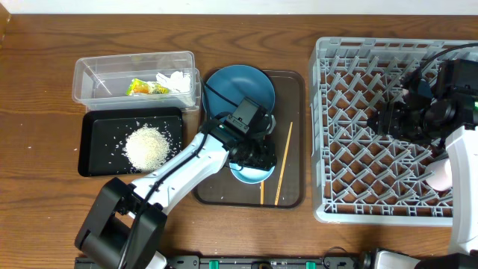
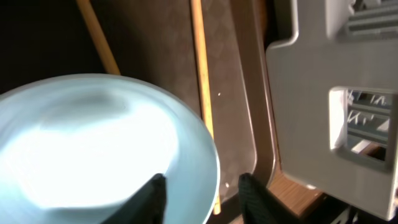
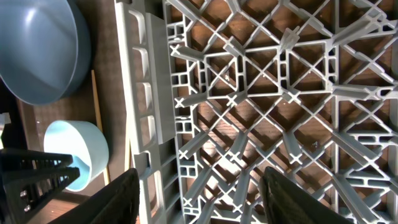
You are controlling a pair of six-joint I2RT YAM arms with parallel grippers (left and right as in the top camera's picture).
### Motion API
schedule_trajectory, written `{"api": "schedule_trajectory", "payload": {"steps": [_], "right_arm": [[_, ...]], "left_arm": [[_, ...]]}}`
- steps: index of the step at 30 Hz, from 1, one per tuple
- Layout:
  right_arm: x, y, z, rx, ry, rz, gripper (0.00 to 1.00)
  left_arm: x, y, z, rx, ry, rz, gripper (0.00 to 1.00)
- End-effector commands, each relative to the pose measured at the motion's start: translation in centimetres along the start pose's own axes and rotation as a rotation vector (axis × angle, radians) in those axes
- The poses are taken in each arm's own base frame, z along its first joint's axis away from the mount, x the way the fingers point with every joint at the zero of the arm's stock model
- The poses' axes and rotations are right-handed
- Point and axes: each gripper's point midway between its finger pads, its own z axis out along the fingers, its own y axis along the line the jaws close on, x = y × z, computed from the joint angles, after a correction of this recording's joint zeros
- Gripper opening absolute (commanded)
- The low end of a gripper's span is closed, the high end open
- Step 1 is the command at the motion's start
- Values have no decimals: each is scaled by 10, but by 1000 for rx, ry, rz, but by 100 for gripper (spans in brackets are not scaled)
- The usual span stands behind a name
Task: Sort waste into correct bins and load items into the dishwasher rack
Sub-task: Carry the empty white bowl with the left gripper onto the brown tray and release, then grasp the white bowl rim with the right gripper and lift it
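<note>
I will next move my right gripper across from above the rack and lower it to the rim of the pale bowl (image 1: 251,175) beside the chopsticks.
My left gripper (image 1: 254,158) (image 2: 202,198) is open and straddles the rim of the pale blue-white bowl (image 1: 251,175) (image 2: 93,143), one finger inside and one outside. The bowl also shows in the right wrist view (image 3: 68,152). The dark blue dish (image 1: 243,88) (image 3: 37,50) lies behind it. Two chopsticks (image 1: 284,161) (image 2: 200,93) lie to the bowl's right. My right gripper (image 1: 385,119) (image 3: 199,199) is open and empty above the grey rack (image 1: 328,149) (image 3: 149,93). A pink-white cup (image 1: 439,176) sits at the rack's right side. The pale blue-white bowl is the one at my left gripper.
The bowl, dish and chopsticks rest on a brown serving tray (image 1: 296,82) (image 2: 242,93). A clear tub (image 1: 89,78) holds the yellow-green wrapper (image 1: 143,88) and white tissue (image 1: 175,81). A black tray (image 1: 93,142) holds the rice heap (image 1: 146,146).
</note>
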Motion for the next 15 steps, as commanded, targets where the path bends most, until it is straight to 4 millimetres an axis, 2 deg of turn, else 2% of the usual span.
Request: {"api": "schedule_trajectory", "payload": {"steps": [1,4,7,12,15], "right_arm": [[3,3,3,-3,14,1,60],[3,9,5,-9,16,-18,60],[4,22,9,-24,20,-77,60],[11,59,18,-63,35,-212,61],[16,88,24,-98,33,-309,62]], "left_arm": [[-5,4,-12,-12,-24,-15,48],[0,15,-31,-36,-19,-62,50],[5,39,-60,-118,-48,-125,50],[23,91,-122,-330,-125,-239,54],[39,118,-158,-445,-171,-316,59]]}}
